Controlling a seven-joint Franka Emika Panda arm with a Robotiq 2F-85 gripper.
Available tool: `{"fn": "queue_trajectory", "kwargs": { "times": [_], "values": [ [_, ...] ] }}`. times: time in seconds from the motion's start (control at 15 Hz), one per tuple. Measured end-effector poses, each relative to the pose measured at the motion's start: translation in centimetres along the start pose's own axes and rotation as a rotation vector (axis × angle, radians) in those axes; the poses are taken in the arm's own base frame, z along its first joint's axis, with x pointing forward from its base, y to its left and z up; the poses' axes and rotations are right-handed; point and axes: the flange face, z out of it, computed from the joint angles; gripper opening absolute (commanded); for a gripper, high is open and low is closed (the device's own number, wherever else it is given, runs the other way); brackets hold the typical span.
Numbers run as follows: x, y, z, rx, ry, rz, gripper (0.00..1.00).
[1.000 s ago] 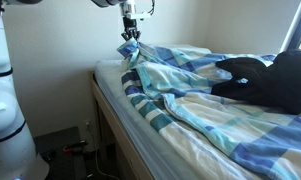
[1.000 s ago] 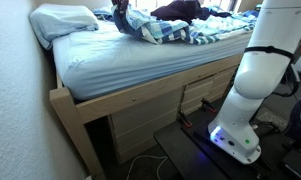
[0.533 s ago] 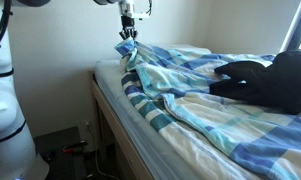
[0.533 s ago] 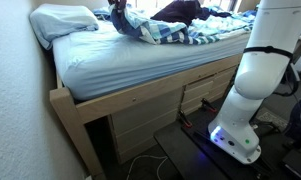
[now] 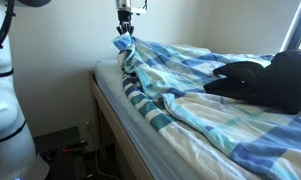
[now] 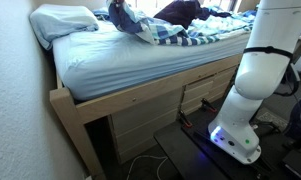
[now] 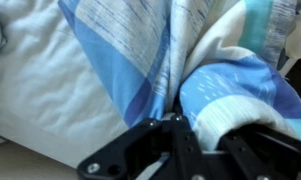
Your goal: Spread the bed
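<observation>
The blanket leaves the white sheet bare at the bed's head. My gripper needs to go over it toward the pillow point(image 6: 62, 20) and release the blanket's fold there.
The bed point(image 5: 115, 120) has a wooden frame point(image 6: 120, 100), a white quilted sheet point(image 6: 110, 60) and a white pillow point(image 6: 62, 20) at its head. The blue, light-blue and white striped blanket point(image 5: 190, 95) lies bunched across the mattress. My gripper point(image 5: 124, 33) is shut on a corner of the blanket and holds it lifted above the bed's edge; it also shows in an exterior view point(image 6: 117, 6). In the wrist view the jaws point(image 7: 176, 125) pinch a fold of striped blanket point(image 7: 140, 50) that hangs over the white sheet point(image 7: 30, 80).
A black bundle of cloth point(image 5: 260, 82) lies on the blanket, seen also in an exterior view point(image 6: 180, 11). The robot's white base point(image 6: 252, 85) stands beside the bed. A wall point(image 5: 50, 60) runs close along the bed's side. Cables lie on the floor point(image 5: 75, 148).
My gripper has risen with the blanket corner in it, pulling the fold higher off the mattress. The black bundle has shifted slightly with the blanket.
</observation>
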Motion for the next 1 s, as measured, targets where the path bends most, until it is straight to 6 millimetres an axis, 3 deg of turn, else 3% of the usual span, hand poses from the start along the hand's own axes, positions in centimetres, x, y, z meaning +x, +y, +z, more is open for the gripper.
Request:
{"fn": "queue_trajectory", "kwargs": {
  "times": [0.27,0.33,0.8,0.87,1.0],
  "values": [
    [0.2,-0.5,-0.6,0.030,0.015,-0.058,0.03],
    [0.2,-0.5,-0.6,0.032,0.015,-0.059,0.13],
    [-0.5,-0.2,0.4,0.047,0.007,-0.048,0.13],
    [-0.5,-0.2,0.4,0.047,0.007,-0.048,0.03],
    [-0.6,-0.2,0.5,0.049,0.007,-0.046,0.03]
  ]
}}
